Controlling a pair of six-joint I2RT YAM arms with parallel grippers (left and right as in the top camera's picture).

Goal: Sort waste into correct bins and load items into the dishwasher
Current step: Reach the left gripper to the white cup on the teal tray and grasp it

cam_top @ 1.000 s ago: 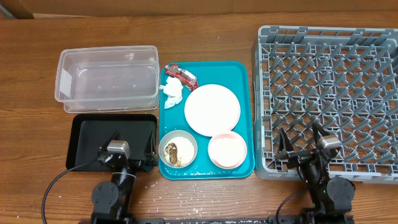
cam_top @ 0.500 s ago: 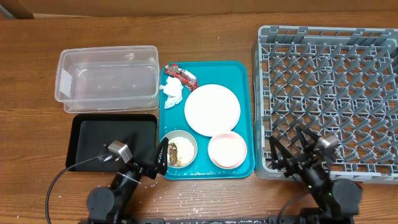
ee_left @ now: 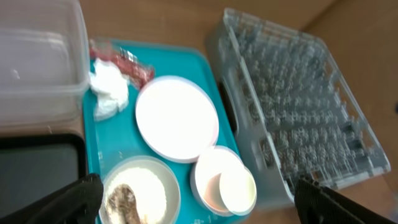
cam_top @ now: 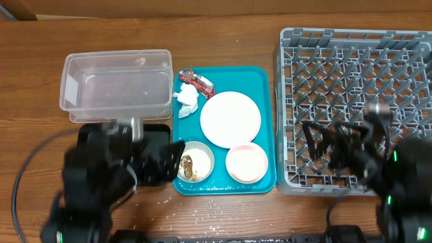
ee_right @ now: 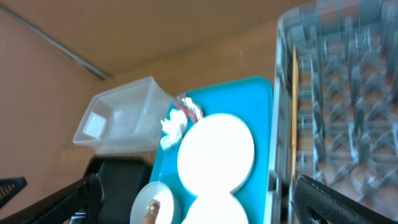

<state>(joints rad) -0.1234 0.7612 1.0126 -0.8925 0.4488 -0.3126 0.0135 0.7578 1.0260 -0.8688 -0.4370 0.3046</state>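
The small white cup is below my left gripper and to its right in the overhead view, so my left gripper will move that way and down onto its open rim [ee_left: 238, 190].
On the teal tray [cam_top: 267, 121] lie the red-and-silver wrapper [cam_top: 197, 81], white tissue [cam_top: 187, 101], large pale plate [cam_top: 230, 119], grey-white bowl [cam_top: 194, 162] with rice and brown scraps [ee_left: 122, 202], and pink bowl [cam_top: 246, 163]. The small white cup [ee_left: 237, 190] sits in the pink bowl. The clear tub [cam_top: 118, 88] and black tray [cam_top: 158, 131] are left of it, the grey dish rack [cam_top: 358, 74] right. My left gripper [cam_top: 162, 165] is open and empty over the black tray. My right gripper [cam_top: 327, 145] is open and empty over the rack's front.
White crumbs are scattered on the wooden table [cam_top: 209, 202] in front of the teal tray. The left arm covers most of the black tray. The rack holds no dishes.
Both arms have risen from their low pose at the table's front edge and now look larger and blurred. The left has swung over the black tray, the right over the rack.
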